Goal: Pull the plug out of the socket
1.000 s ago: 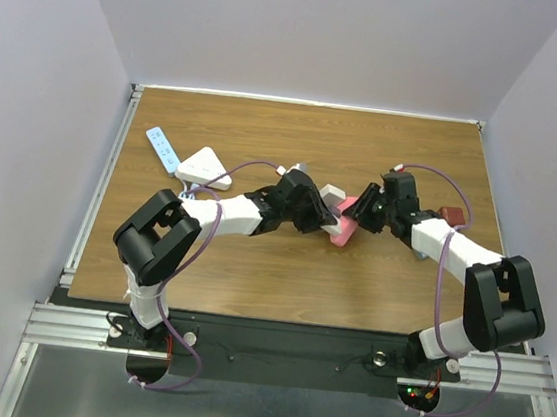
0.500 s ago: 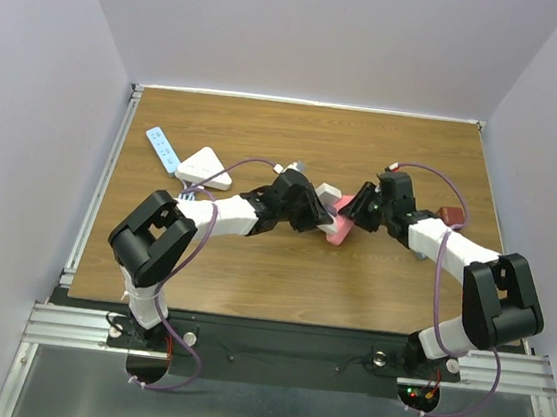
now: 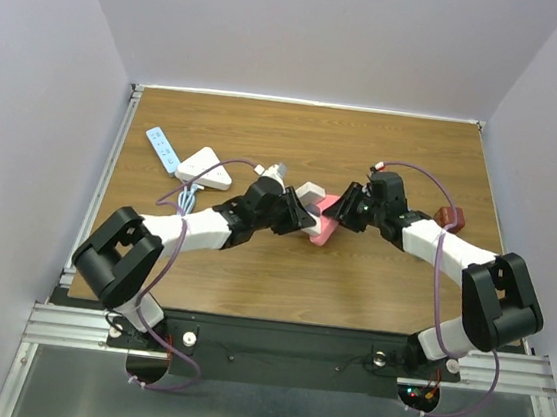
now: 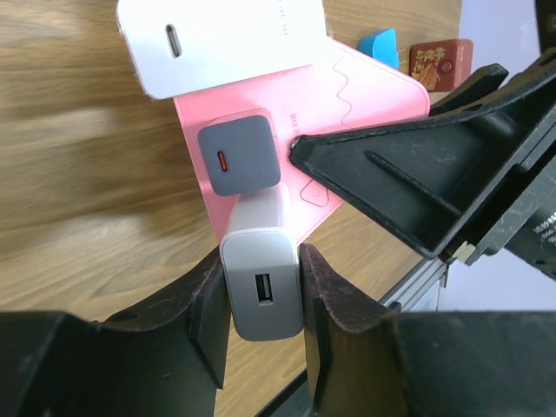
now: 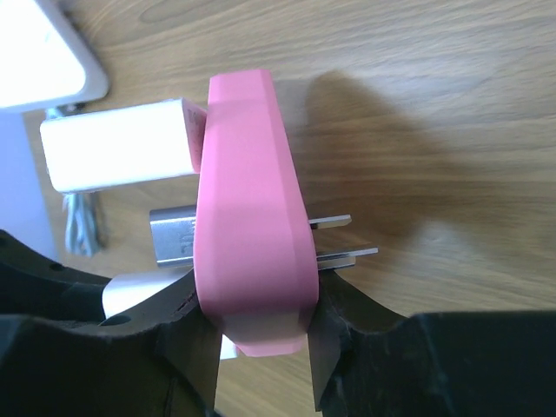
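My left gripper pulls off the pink block (image 3: 323,220) next and moves down to the tabletop by the small blue object, because loose things already lie there.
The pink socket block (image 3: 323,220) is held off the table between both arms. My right gripper (image 3: 347,210) is shut on its edge; in the right wrist view my gripper (image 5: 261,300) clamps the pink block (image 5: 252,200), with metal prongs (image 5: 339,239) sticking out of its right side. My left gripper (image 3: 295,221) is shut on a light grey USB plug (image 4: 261,291), which still touches the pink block (image 4: 347,95). A dark grey plug (image 4: 239,156) and a large white plug (image 4: 226,43) also sit in the block.
A white triangular adapter (image 3: 206,167) and a blue-white power strip (image 3: 162,148) lie at the back left, with a cable beside them. A dark red box (image 3: 448,218) lies at the right, and a small blue object (image 4: 380,45) shows near it.
Both grippers and the pink block have shifted slightly left. The left arm has folded back, its elbow moving out to the left. Both grips are unchanged.
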Controlling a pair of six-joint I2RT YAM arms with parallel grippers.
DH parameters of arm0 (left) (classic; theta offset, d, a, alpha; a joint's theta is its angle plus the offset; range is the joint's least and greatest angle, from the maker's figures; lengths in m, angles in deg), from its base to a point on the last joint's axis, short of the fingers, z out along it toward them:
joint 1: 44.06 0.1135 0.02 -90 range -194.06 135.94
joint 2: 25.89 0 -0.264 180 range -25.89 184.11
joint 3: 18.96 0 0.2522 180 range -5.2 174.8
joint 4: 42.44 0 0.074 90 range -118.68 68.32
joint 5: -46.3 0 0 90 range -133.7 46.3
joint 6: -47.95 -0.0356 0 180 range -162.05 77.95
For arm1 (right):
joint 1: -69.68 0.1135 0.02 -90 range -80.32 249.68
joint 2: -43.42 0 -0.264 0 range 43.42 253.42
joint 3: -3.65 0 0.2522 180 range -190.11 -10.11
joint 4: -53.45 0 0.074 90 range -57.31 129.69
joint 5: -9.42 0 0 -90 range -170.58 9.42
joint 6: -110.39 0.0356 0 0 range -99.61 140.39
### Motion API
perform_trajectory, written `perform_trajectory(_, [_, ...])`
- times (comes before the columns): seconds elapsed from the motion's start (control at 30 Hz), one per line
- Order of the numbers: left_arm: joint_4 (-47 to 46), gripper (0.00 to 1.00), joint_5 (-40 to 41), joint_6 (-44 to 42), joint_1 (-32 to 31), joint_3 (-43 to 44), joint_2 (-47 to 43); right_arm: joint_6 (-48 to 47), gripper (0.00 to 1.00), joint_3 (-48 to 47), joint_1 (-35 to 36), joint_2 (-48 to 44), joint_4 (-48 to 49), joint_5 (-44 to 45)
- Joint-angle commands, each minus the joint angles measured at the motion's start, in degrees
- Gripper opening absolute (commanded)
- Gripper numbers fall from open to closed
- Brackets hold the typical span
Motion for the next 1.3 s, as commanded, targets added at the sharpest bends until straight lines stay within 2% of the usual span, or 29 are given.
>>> perform_trajectory(0.0, [-7.3,0.00,3.4,-4.8,1.6,-5.7,-12.1,-6.4,0.00,0.2,-3.2,1.2,-5.6,12.7])
perform_trajectory(0.1, [-13.5,0.00,6.3,1.0,1.7,-11.1,-16.9,-5.8,0.00,0.6,-3.3,1.2,-5.5,12.6])
perform_trajectory(0.3, [-22.0,0.00,8.1,5.0,1.7,-15.6,-20.2,-4.0,0.00,0.3,-3.2,1.8,-5.3,11.6])
perform_trajectory(0.5, [-22.1,0.00,6.1,5.2,1.6,-14.4,-19.2,-3.2,0.00,-0.2,-3.3,1.0,-4.9,10.5])
perform_trajectory(0.6, [-15.8,0.00,6.3,2.2,1.6,-11.1,-17.8,-2.3,0.00,-2.0,-3.3,0.1,-4.9,8.9])
perform_trajectory(0.7, [-8.9,0.00,4.6,-1.6,1.6,-6.6,-12.8,-1.6,0.00,-6.4,-3.3,-3.3,-6.5,9.3])
perform_trajectory(0.77, [-8.5,0.00,2.3,-2.3,1.2,-5.5,-9.0,-0.6,0.01,-10.7,-3.4,-5.8,-9.8,15.2])
perform_trajectory(0.8, [-8.8,0.00,2.2,-2.0,1.1,-5.6,-8.2,-0.1,0.00,-15.2,-3.6,-6.4,-14.8,18.6])
perform_trajectory(0.93, [-13.9,0.00,-0.4,-1.6,0.9,-5.9,-3.0,0.5,0.00,-24.3,-4.7,-9.9,-23.5,32.6])
perform_trajectory(1.1, [-15.5,0.00,-2.8,-3.3,-1.7,4.0,9.8,0.6,0.00,-28.6,-4.8,-13.5,-30.2,40.5])
perform_trajectory(1.27, [-18.8,0.00,-6.8,-0.8,-5.1,17.0,23.4,0.7,0.00,-28.4,-5.0,-18.0,-31.9,40.2])
